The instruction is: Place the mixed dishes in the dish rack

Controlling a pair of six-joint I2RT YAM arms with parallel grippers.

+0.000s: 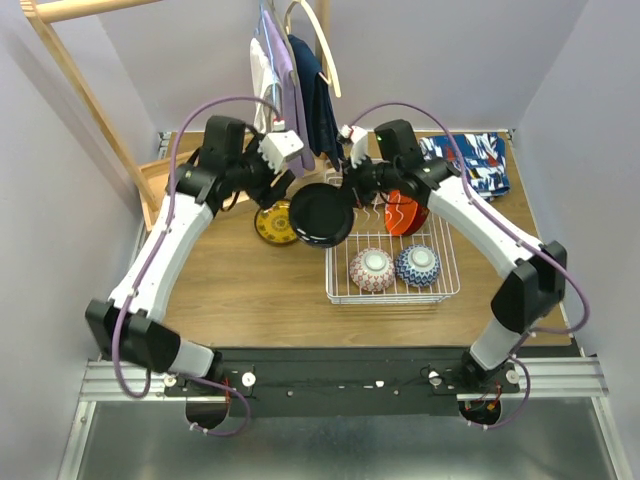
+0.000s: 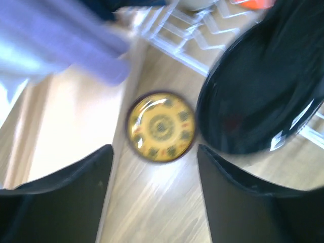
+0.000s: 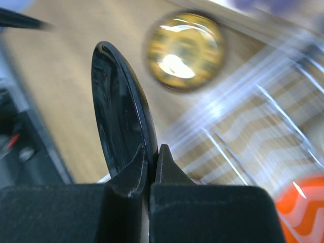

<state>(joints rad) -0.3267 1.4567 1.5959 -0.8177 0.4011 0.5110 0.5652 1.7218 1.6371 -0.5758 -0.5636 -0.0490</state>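
My right gripper should swing to the right in the top view, turning the black plate (image 3: 119, 106), and then lower it beside the orange plate (image 1: 404, 215), where slots of the rack are empty.
My right gripper (image 3: 152, 152) is shut on the rim of a black plate (image 3: 119, 106) and holds it tilted, face up, in the air at the rack's far left corner; the plate also shows in the top view (image 1: 321, 213) and the left wrist view (image 2: 263, 86). My left gripper (image 2: 154, 162) is open and empty above the table, just above a yellow-patterned plate (image 2: 161, 126) lying flat (image 1: 276, 224). The white wire dish rack (image 1: 392, 296) holds a pink bowl (image 1: 372, 268), a blue bowl (image 1: 417, 265) and an orange plate (image 1: 404, 215).
A blue-red patterned cloth (image 1: 478, 160) lies at the table's far right. Clothes (image 1: 295, 80) hang from a wooden frame (image 1: 75, 80) at the back, close to both grippers. A wooden tray edge (image 1: 160, 175) sits far left.
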